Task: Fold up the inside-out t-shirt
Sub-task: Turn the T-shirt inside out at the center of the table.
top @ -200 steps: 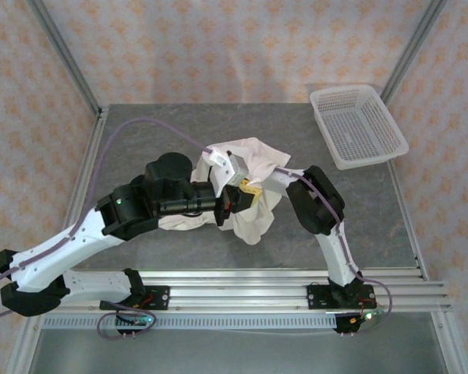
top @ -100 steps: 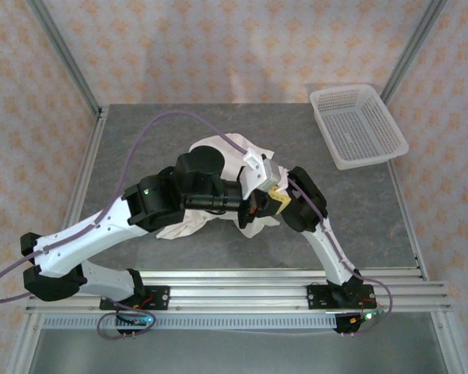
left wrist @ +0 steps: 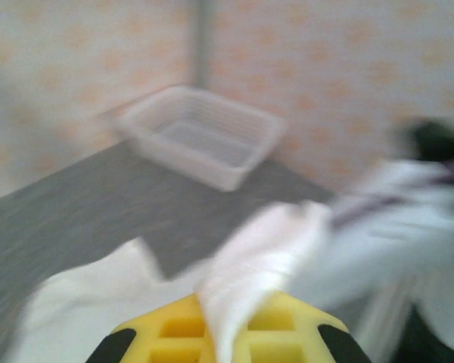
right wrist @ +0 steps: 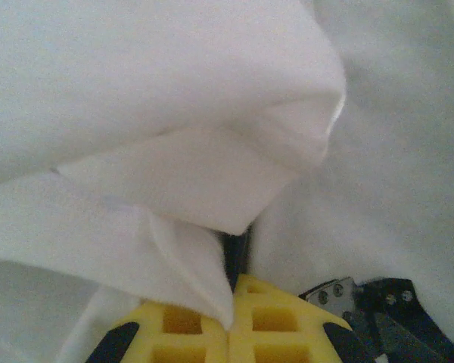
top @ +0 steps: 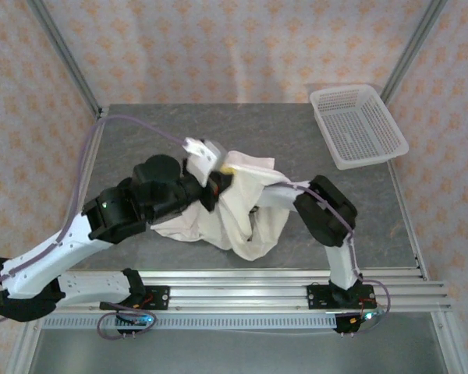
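Observation:
I should move my left gripper away from my right gripper and down to let go of the t-shirt's edge, because the grey tabletop is below my left gripper on that side.
The inside-out t-shirt (top: 235,212) is a bunched white heap in the middle of the table, partly lifted. My left gripper (top: 225,169) holds its upper edge. In the left wrist view a strip of white cloth (left wrist: 246,265) runs up out of the closed yellow fingers (left wrist: 287,325) of that gripper (left wrist: 225,314). My right forearm (top: 281,187) reaches into the heap from the right, and its gripper end is buried in cloth. The right wrist view has the right gripper (right wrist: 232,295) shut on a pointed fold of the t-shirt (right wrist: 189,272), with more shirt draped above.
A white mesh basket (top: 359,125) stands at the back right corner of the grey table (top: 140,140), and it appears blurred in the left wrist view (left wrist: 204,140). Metal frame posts rise at the back corners. The arms' rail runs along the near edge.
The right gripper has shut on a fold of the shirt. The left gripper has swung back left, pulling the shirt's edge with it and spreading the heap wider.

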Controlling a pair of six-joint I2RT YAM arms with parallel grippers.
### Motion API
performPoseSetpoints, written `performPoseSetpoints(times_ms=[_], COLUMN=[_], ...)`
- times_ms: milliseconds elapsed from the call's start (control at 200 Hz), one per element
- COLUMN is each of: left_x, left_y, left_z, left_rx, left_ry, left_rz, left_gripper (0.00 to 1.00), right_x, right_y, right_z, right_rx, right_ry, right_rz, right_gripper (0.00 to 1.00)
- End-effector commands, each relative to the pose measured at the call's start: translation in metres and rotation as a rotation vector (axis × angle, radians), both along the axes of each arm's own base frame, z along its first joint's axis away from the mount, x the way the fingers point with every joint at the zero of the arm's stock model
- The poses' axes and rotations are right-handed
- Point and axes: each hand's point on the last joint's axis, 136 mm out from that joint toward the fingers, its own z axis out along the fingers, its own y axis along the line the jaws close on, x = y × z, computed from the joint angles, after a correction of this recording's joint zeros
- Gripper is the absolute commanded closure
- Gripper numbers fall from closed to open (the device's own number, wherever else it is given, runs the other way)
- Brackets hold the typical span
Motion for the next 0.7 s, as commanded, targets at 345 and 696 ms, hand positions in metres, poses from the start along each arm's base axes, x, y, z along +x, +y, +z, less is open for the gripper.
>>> performPoseSetpoints(times_ms=[345,696], left_x=[0.124,0.089], left_y=[0.163,0.236], left_z=[-0.221,-0.333], left_rx=[0.066,0.132], left_ry=[0.543,0.783], left_rz=[0.742,1.101], left_gripper=[1.0,1.0], right_x=[-0.08,-0.074], right_y=[0.014,-0.049], right_z=[0.214,0.344], right_rx=[0.597,0.897], right_ry=[-0.2,-0.418], right_rz=[0.292,0.185], right_gripper=[1.0,1.0])
